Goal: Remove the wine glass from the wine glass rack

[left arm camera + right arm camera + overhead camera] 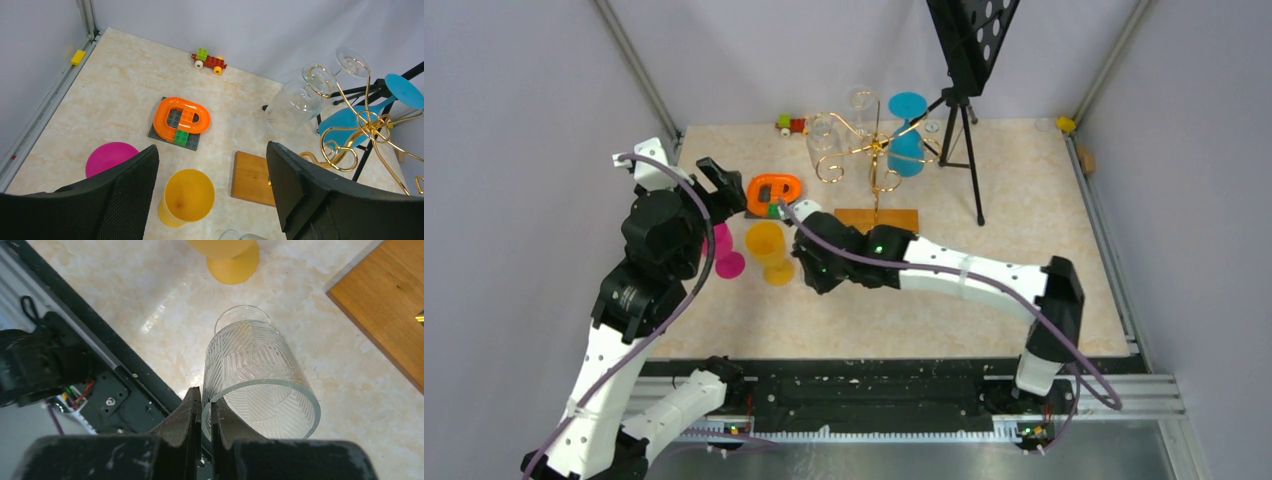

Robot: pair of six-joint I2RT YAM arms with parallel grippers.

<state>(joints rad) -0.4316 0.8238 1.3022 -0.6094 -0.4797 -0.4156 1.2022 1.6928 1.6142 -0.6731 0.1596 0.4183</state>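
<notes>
The tabletop below is bare and clear just to the right of the yellow cup (pixel 187 197). I will next lower the glass in my right gripper onto it there, foot first, and let go of the glass's rim.
The gold wine glass rack (pixel 876 150) stands on its wooden base (pixel 876 219) at the back middle; it also shows in the left wrist view (pixel 367 120). Two clear glasses (pixel 822 135) (pixel 861 100) and a blue glass (pixel 907 135) hang on it. My right gripper (pixel 206 400) is shut on the rim of a clear patterned wine glass (pixel 255 375), low over the table in front of the base and clear of the rack. My left gripper (pixel 212 150) is open and empty above a yellow cup (pixel 187 197).
A pink cup (pixel 722 255) stands left of the yellow cup (pixel 767 250). An orange brick track (pixel 774 193) lies behind them, and a small toy car (pixel 791 125) sits at the back. A black tripod (pixel 964 130) stands right of the rack. The table's front rail (pixel 125 370) is some way in front of the held glass.
</notes>
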